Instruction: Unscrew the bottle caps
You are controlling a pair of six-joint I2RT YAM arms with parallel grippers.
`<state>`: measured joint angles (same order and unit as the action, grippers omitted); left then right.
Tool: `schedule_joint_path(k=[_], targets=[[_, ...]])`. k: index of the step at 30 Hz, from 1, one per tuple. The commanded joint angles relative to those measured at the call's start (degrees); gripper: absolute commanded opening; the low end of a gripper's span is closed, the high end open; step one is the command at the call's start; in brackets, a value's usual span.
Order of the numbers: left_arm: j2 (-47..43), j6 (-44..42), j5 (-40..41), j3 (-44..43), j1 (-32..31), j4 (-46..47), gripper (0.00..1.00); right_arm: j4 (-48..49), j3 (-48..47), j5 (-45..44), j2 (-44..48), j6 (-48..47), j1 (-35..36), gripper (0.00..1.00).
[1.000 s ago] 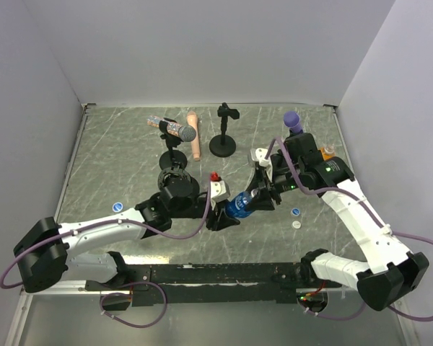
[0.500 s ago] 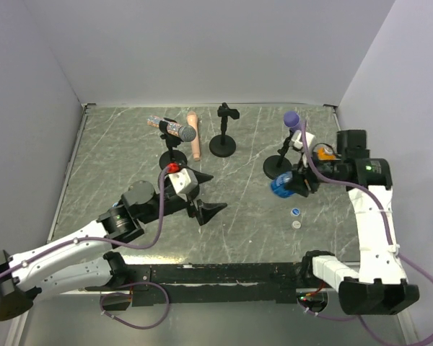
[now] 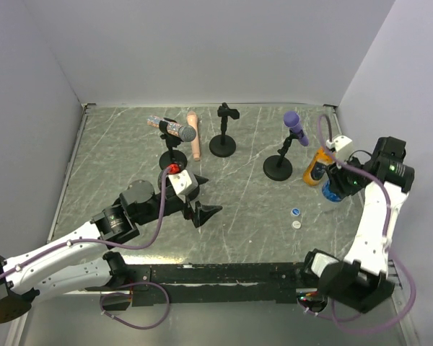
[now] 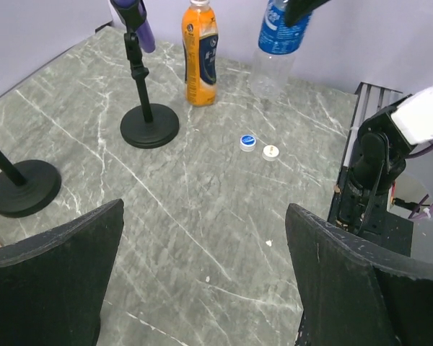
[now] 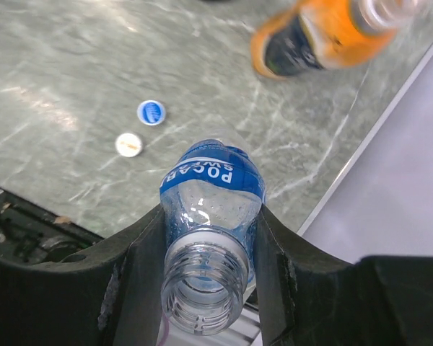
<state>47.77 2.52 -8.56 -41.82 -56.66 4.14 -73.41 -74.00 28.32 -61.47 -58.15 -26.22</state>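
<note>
I will next lower my right gripper to put the clear bottle on the tabletop beside the orange bottle and let go of the bottle's neck, because that spot is below the gripper.
My right gripper [image 3: 337, 184] [image 5: 209, 263] is shut on the neck of a clear bottle with a blue label [image 5: 211, 189] [image 4: 277, 43]. The bottle hangs upright near the table's right edge, and its threaded mouth is open, with no cap on it. Just left of it stands an orange bottle [image 3: 316, 166] [image 4: 200, 54] [image 5: 314, 36]. A blue cap [image 3: 294, 212] [image 4: 248, 141] [image 5: 151, 112] and a whitish cap [image 3: 296, 224] [image 4: 272, 151] [image 5: 129, 144] lie loose on the table nearer the front. Left of centre, high over bare table, my left gripper [image 3: 204, 194] [image 4: 202, 281] stands open and holds nothing.
A purple microphone on a black stand [image 3: 278, 167] [image 4: 149, 124] is left of the orange bottle. Another black stand [image 3: 223, 144] and a stand holding a silver-headed microphone [image 3: 177, 132] are at the back. A peach cylinder [image 3: 194, 144] lies beside them. The table's right rim [image 5: 361, 126] is close to the bottles.
My left gripper opened, let go of the blue-label bottle and pulled back left. My right arm carried that bottle from the table's middle to the right, beside the orange bottle.
</note>
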Motion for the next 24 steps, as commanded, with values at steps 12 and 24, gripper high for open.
schedule_joint_path(k=[12, 24], targets=[[-2.50, 0.73, 1.88, -1.59, 0.24, -0.10, 0.97, 17.85, 9.56, 4.20, -8.58, 3.83, -3.14, 0.37], [-2.77, 1.08, 1.79, -1.42, 0.15, -0.01, 0.97, 17.33, 12.21, 4.29, -7.70, 1.46, -3.23, 0.63]])
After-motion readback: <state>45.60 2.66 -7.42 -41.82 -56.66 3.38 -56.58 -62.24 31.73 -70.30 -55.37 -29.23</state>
